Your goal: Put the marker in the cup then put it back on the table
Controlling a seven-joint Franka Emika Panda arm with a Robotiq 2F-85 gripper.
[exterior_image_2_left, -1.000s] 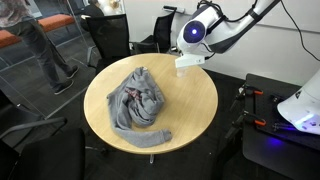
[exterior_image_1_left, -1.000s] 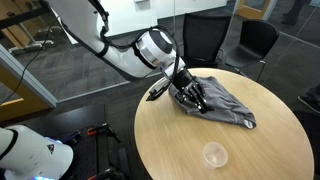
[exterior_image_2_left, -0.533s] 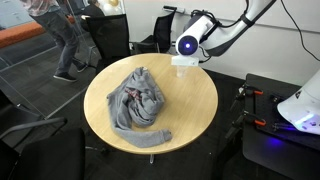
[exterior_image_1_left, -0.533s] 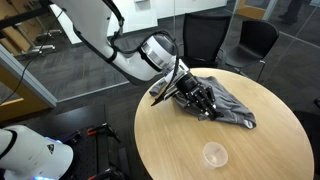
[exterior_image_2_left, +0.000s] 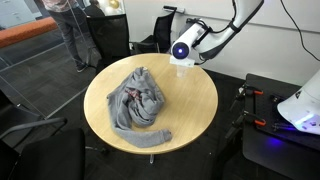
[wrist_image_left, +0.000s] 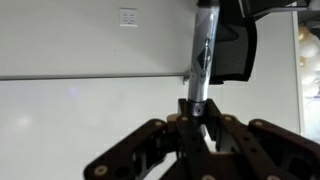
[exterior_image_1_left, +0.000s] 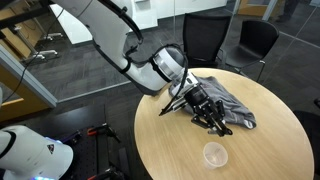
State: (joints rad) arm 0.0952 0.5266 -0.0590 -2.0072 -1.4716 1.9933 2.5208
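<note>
The robot's gripper will next move down and a little outward over the cup's opening to let go of the marker inside, since the cup stands upright below the gripper.
My gripper is shut on the marker, a thin stick that juts out from between the fingers in the wrist view. In an exterior view the gripper hangs tilted above the round tan table, at the near edge of the grey cloth. The small translucent cup stands upright on the table, a little in front of the gripper and apart from it. In one exterior view the marker shows as a short light-grey stick jutting from between the fingertips; in the other it is hidden. The cup does not show in the wrist view.
A crumpled grey cloth lies on the table behind the gripper; it also shows mid-table in an exterior view. Black chairs stand around the table. A person walks in the background.
The arm has moved from over the grey cloth toward the table's middle and the cup, and has come lower. The gripper stays shut on the marker.
</note>
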